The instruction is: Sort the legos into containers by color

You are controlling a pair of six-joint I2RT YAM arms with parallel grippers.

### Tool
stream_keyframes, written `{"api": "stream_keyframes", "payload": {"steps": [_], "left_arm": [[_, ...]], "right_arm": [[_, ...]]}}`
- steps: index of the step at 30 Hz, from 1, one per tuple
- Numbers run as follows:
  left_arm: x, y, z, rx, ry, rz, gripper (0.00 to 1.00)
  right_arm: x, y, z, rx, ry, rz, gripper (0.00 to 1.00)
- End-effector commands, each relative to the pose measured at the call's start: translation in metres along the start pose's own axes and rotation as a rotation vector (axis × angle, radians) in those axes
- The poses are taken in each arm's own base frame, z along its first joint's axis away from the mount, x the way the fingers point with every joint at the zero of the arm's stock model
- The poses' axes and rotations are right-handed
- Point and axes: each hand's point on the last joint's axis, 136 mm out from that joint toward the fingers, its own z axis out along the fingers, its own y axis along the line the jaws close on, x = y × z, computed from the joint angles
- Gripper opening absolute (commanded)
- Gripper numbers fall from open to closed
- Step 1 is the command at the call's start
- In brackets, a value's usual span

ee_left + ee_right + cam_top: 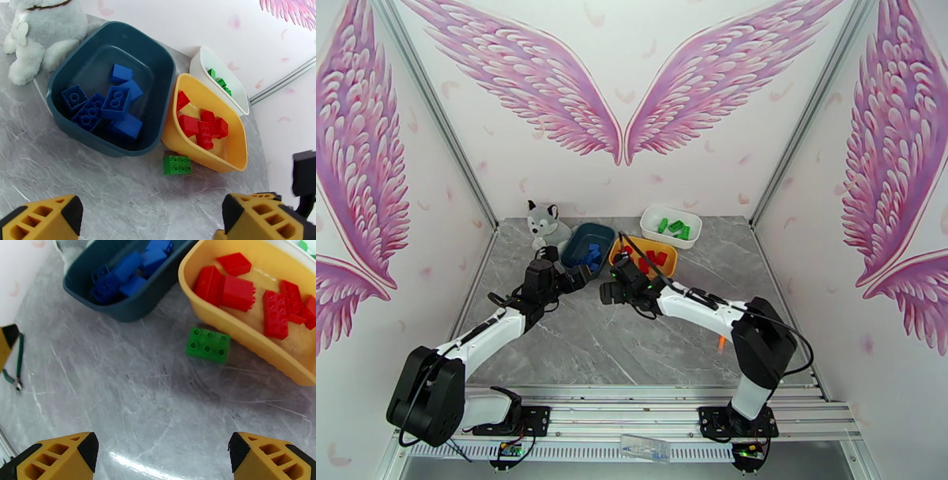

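Observation:
My right gripper needs to go down and reach outward next until its open fingers are around the green lego's short ends, because the lego is below it and farther out.
Three containers stand in a row at the back. The teal tub [59, 114] [588, 226] holds several blue legos [115, 102], and the yellow tub [173, 134] [245, 338] holds several red legos [237, 293]. Green legos [221, 83] lie in the white tub [197, 67] [671, 241]. One green lego [208, 344] [177, 164] lies flat on the table, against the yellow tub's near wall. My right gripper [162, 449] hovers open just short of this lego, with nothing between its fingers. My left gripper [152, 213] is open and empty in front of the teal tub.
A grey-and-white plush husky [545, 225] [35, 35] sits left of the teal tub. The two wrists are close together in front of the tubs in the top view. Grey marble tabletop [632, 347] stretches toward the arm bases, with walls on three sides.

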Motion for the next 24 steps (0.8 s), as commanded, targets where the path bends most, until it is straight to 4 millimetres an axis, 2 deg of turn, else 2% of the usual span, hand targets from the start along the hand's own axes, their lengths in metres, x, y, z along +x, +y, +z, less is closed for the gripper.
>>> {"api": "stream_keyframes", "payload": {"steps": [1, 6, 10, 16, 21, 24], "left_arm": [[0.004, 0.008, -0.001, -0.019, 0.006, -0.015, 0.99], [0.005, 0.008, 0.000, -0.011, 0.012, -0.022, 0.99], [0.006, 0.005, 0.001, 0.007, 0.018, -0.032, 0.99], [0.006, 0.002, 0.001, 0.024, 0.023, -0.040, 0.99], [0.008, 0.001, 0.001, 0.035, 0.026, -0.045, 0.99], [0.009, 0.001, 0.003, 0.042, 0.034, -0.050, 0.99]], "right_arm": [[-0.004, 0.007, 0.022, 0.050, -0.016, -0.039, 0.94], [0.004, 0.005, 0.056, 0.111, 0.020, -0.043, 0.96], [0.009, 0.001, 0.074, 0.158, 0.027, -0.020, 0.96], [0.006, -0.022, 0.081, 0.279, 0.002, 0.004, 0.97], [0.001, -0.038, 0.087, 0.308, -0.008, 0.034, 0.98], [0.000, -0.041, 0.094, 0.301, -0.001, 0.046, 0.96]]}}
